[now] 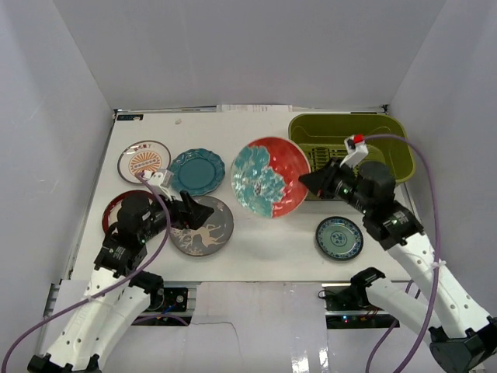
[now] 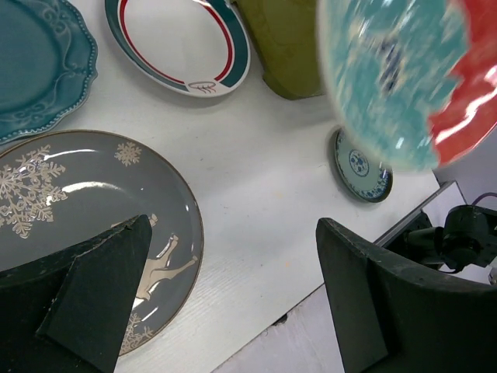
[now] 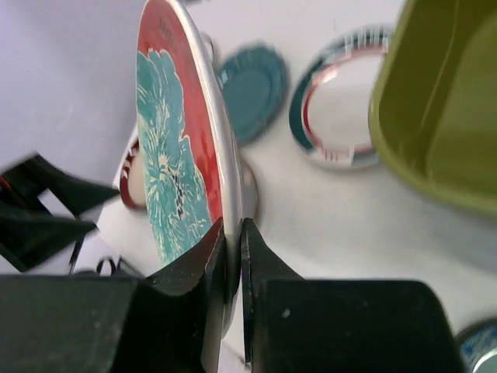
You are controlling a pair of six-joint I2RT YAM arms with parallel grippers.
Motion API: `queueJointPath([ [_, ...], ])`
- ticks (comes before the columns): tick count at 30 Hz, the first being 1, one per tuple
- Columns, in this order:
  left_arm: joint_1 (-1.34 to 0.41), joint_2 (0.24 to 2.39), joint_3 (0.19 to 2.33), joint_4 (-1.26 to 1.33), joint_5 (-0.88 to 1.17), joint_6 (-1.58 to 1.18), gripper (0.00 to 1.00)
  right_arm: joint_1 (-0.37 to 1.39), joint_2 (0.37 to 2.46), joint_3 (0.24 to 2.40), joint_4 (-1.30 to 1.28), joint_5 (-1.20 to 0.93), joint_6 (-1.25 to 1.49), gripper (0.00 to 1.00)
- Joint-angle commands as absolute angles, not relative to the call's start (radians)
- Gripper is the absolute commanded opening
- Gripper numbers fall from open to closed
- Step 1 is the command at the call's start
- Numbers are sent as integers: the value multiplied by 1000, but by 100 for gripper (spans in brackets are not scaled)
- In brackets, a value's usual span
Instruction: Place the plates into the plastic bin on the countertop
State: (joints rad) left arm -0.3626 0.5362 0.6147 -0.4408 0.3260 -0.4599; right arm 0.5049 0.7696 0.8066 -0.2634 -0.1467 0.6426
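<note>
My right gripper moves outward over the olive-green bin (image 3: 443, 109) next, then down inside it to release the plate, since the bin lies outward and below the gripper.
My right gripper (image 1: 308, 183) is shut on the rim of the red-and-teal plate (image 1: 269, 177) and holds it tilted above the countertop (image 1: 272, 241), left of the olive-green bin (image 1: 349, 148). In the right wrist view the jaws (image 3: 233, 241) pinch that plate (image 3: 171, 155) edge-on, with the bin (image 3: 443, 109) to the right. My left gripper (image 1: 203, 211) is open and empty over the grey deer plate (image 1: 203, 229). In the left wrist view its fingers (image 2: 93, 287) straddle that plate's (image 2: 78, 202) edge. The bin looks empty.
The orange sunburst plate (image 1: 144, 161) and teal scalloped plate (image 1: 196, 172) lie at the back left. The cream plate (image 1: 115, 208) with a dark red rim is half hidden under my left arm. The small teal-white plate (image 1: 339, 237) lies front right. The white plate (image 2: 178, 43) with a dark teal rim and a red inner ring lies beside the bin.
</note>
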Motion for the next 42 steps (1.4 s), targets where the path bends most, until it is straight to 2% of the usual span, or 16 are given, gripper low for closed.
queueJointPath([
  [1, -364, 502, 604, -430, 337, -451, 98, 488, 824, 1067, -78, 21, 545, 8],
  [4, -373, 457, 603, -433, 319, -462, 98, 405, 914, 1178, -97, 129, 490, 8],
  [8, -388, 408, 600, -434, 293, -475, 98, 157, 989, 1216, -103, 91, 506, 8],
  [15, -439, 387, 595, -433, 267, -477, 98, -78, 1130, 1187, -104, 6, 515, 8],
  [16, -449, 385, 595, -434, 265, -477, 98, -96, 1146, 1178, -91, -65, 523, 8],
  [22, -466, 379, 594, -436, 255, -477, 98, -144, 1278, 1123, -21, -161, 546, 8],
  [31, -468, 391, 594, -434, 250, -476, 98, -156, 1413, 1074, -24, -155, 542, 8],
  [40, -468, 433, 604, -460, 189, -482, 98, -156, 1470, 1080, -113, -54, 450, 42],
  [42, -466, 458, 607, -465, 180, -483, 98, -155, 1468, 1081, -126, -20, 428, 52],
])
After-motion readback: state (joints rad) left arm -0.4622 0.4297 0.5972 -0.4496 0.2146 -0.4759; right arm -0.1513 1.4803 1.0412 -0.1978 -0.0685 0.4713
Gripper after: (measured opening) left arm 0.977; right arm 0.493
